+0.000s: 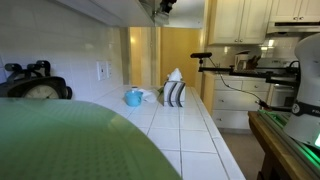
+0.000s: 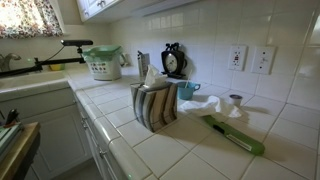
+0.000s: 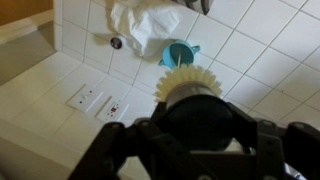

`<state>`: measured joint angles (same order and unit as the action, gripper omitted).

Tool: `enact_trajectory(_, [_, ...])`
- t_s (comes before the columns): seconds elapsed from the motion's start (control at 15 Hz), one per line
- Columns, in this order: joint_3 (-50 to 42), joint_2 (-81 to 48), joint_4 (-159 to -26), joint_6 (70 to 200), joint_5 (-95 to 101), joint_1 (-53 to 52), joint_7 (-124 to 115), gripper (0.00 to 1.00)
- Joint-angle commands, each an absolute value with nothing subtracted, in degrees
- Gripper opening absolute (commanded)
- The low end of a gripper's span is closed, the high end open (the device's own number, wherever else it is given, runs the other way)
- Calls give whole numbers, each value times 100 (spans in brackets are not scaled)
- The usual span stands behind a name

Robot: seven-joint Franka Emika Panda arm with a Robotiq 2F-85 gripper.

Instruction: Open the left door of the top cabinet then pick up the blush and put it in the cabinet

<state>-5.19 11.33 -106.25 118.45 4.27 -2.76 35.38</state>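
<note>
My gripper holds the brush (image 3: pixel 186 86) over the counter, so next it will rise past the bottom of the pale top cabinet and move in toward the wall to release the brush.
In the wrist view my gripper (image 3: pixel 200 128) is shut on the brush (image 3: pixel 186 86). Its pale bristles point away from the camera and its dark round handle sits between the fingers. I hold it high above the tiled counter (image 3: pixel 60 80). In an exterior view the dark gripper and the brush's pale bristles show at the top edge, beside the underside of the pale top cabinet (image 1: pixel 105 10). The cabinet's door is open.
A light blue mug (image 1: pixel 133 97) (image 2: pixel 187 90) (image 3: pixel 178 53) stands by the wall near a white cloth (image 3: pixel 145 20). A striped tissue box (image 1: pixel 175 93) (image 2: pixel 155 105), a clock (image 2: pixel 173 60), a green tool (image 2: pixel 238 137) and wall outlets (image 3: pixel 95 103) are nearby.
</note>
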Motion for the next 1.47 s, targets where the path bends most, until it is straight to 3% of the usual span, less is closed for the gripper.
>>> enact_trajectory(0.0, [-469,647,-9885,11889,400,-217,3707,34])
enact_trajectory(0.93, [-403,-410,-7821,11757,321,67,3639,34])
enact_trajectory(1.4, [-451,-886,-7403,11983,157,26,3739,34])
